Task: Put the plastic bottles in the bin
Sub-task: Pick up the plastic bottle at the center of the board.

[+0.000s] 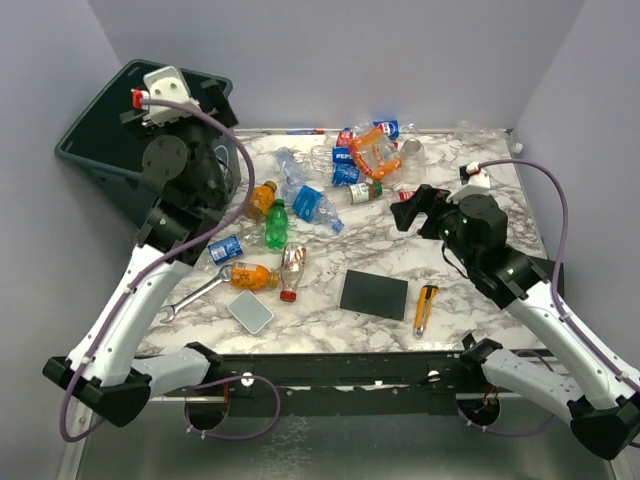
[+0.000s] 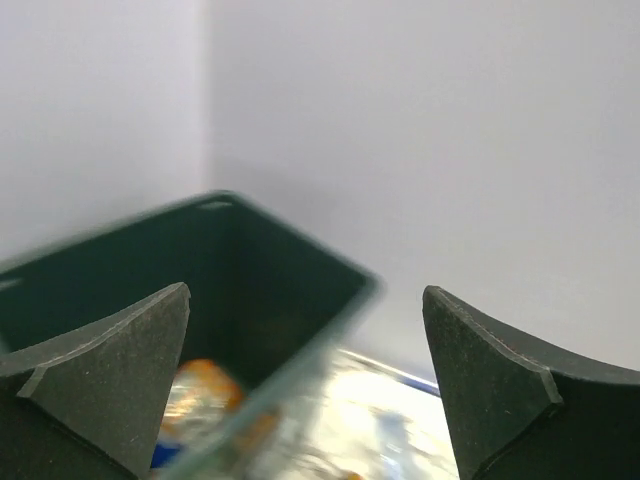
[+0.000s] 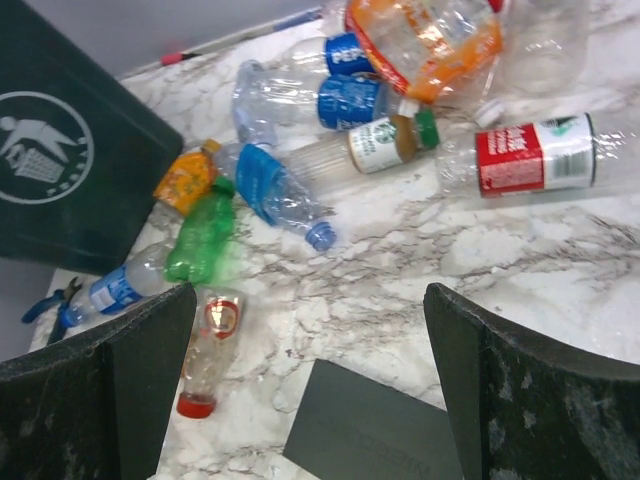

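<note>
I will next lower my right gripper and move it outward, turning it so that its fingers go on both sides of the red-labelled bottle's body [image 1: 407,195] [image 3: 541,156].
The dark green bin [image 1: 95,150] stands on the table's back left corner. My left gripper [image 1: 170,105] hangs over its opening, open and empty; in the left wrist view [image 2: 305,400] its jaws stand wide above the blurred bin rim [image 2: 330,325], and a blurred orange-tinted bottle [image 2: 200,388] shows inside. Several crushed plastic bottles [image 1: 345,165] lie on the table, among them an orange jug [image 1: 375,150], a green bottle [image 1: 276,224] and a red-capped one [image 1: 291,272]. My right gripper [image 1: 412,208] is open and empty above the table's right middle [image 3: 310,390].
A black square pad [image 1: 374,294] and a yellow utility knife [image 1: 425,307] lie near the front. A wrench [image 1: 195,293] and a grey pad [image 1: 250,312] lie at the front left. Blue-handled pliers [image 3: 50,300] lie beside the bin [image 3: 70,190].
</note>
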